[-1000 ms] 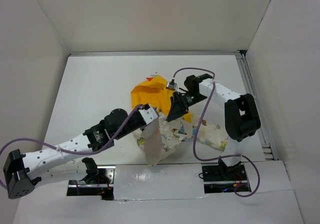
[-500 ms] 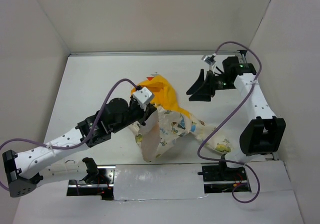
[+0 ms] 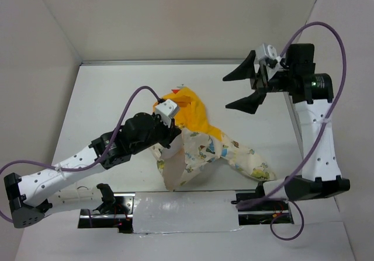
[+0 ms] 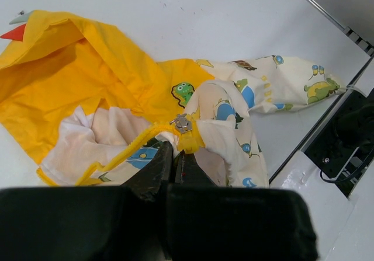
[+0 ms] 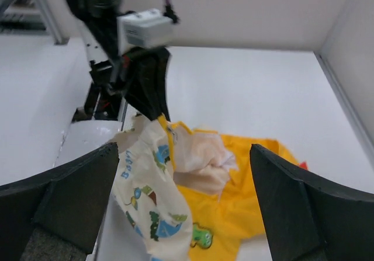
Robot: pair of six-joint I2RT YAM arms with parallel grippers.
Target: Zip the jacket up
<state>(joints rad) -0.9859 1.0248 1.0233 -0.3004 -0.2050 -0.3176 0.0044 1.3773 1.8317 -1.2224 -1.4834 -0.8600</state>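
Next I need to lower my left gripper and shift it to the left in the overhead view to release the jacket's front edge (image 4: 177,141), still held off the table.
The jacket (image 3: 201,147) lies crumpled mid-table, its yellow hood (image 3: 190,112) towards the back and a printed sleeve trailing right. My left gripper (image 3: 173,135) is shut on the jacket's yellow zipper edge and holds that edge up off the table. In the left wrist view the gripper (image 4: 174,156) pinches the yellow tape just below the metal zipper slider (image 4: 182,122), with the jacket (image 4: 105,80) spread beyond. My right gripper (image 3: 248,86) is wide open and empty, raised at the back right. In the right wrist view it (image 5: 184,156) looks down on the jacket (image 5: 158,208) from a distance.
White walls enclose the table on three sides. A metal rail (image 3: 295,115) runs along the right edge. A silver taped strip (image 3: 187,211) and both arm bases sit at the near edge. The right arm's purple cable (image 3: 318,30) loops overhead.
My right gripper has come off the jacket, risen and swung to the back right, wide open. My left gripper stays shut on the zipper edge, shifted slightly back.
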